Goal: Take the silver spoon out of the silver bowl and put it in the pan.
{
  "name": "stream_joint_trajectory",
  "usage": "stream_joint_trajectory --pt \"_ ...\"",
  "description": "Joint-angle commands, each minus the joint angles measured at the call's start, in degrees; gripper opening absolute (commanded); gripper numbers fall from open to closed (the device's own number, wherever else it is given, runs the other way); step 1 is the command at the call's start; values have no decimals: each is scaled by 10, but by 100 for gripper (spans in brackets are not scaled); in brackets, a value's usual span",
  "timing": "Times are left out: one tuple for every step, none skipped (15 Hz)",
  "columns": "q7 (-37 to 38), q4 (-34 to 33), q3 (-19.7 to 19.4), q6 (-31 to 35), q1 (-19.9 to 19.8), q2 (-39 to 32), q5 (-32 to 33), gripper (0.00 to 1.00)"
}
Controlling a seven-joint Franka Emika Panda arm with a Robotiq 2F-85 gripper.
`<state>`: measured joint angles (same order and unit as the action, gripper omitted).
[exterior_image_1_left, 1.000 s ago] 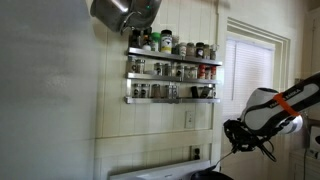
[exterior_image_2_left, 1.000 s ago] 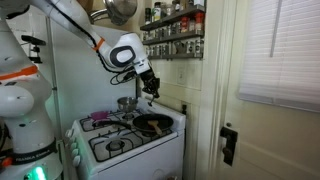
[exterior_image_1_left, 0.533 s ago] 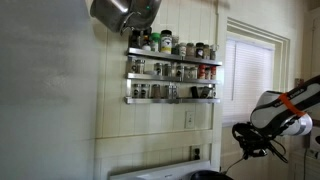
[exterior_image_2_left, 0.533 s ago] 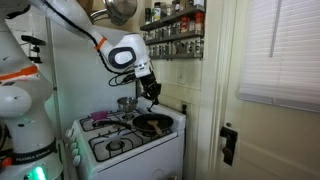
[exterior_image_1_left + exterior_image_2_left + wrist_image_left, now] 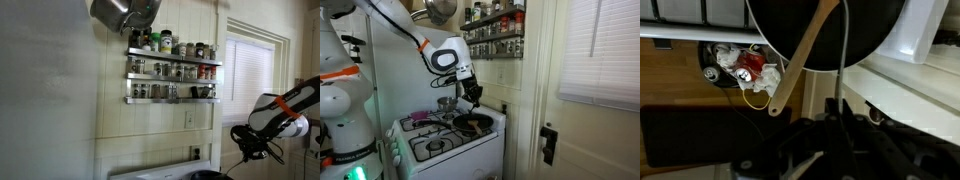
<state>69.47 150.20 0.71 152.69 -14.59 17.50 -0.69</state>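
Observation:
The spoon reaches over the black pan (image 5: 473, 125) but still hangs above it. Next, my gripper moves past the pan's rim, down toward the pan's bottom, and releases the spoon.
In the wrist view my gripper (image 5: 838, 112) is shut on the thin handle of the silver spoon (image 5: 845, 50), which reaches out over the black pan (image 5: 865, 30). A wooden utensil handle (image 5: 800, 60) sticks out of the pan. In an exterior view the gripper (image 5: 473, 96) hangs just above the pan (image 5: 473, 125) on the white stove (image 5: 440, 140). The silver bowl (image 5: 446, 103) stands behind it, left of the gripper. The gripper also shows at the right edge of an exterior view (image 5: 250, 148), where the bowl is hidden.
A spice rack (image 5: 172, 70) with several jars hangs on the wall above the stove, and a metal pot (image 5: 122, 12) hangs higher up. A window with blinds (image 5: 600, 50) and a door (image 5: 545, 140) are beside the stove. Crumpled litter (image 5: 745, 65) lies below the stove.
The gripper with the spoon has moved away from the bowl and slightly lower, to just above the pan.

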Motion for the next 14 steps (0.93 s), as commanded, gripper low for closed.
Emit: stream_joint_trajectory --pt "52 -18 13 16 -17 -58 32 1" --pt "60 -22 9 21 -13 -71 33 1" --pt "67 -25 6 28 -5 -83 29 1" --pt "74 -27 5 39 3 -94 25 1" --pt "82 -29 5 51 10 -103 23 1" --pt "87 -30 5 61 17 -110 20 1" --pt "91 -30 4 74 26 -118 16 1" --pt "93 -33 4 81 33 -126 13 1" --pt "88 -36 2 86 43 -133 3 1" --pt "81 -41 0 83 53 -141 -6 1" --pt "84 -43 0 82 59 -148 -4 1" --pt "78 -47 -2 79 66 -156 -10 1" --pt "72 -49 -4 82 71 -161 -13 1" --pt "60 -52 -6 84 77 -166 -23 1"
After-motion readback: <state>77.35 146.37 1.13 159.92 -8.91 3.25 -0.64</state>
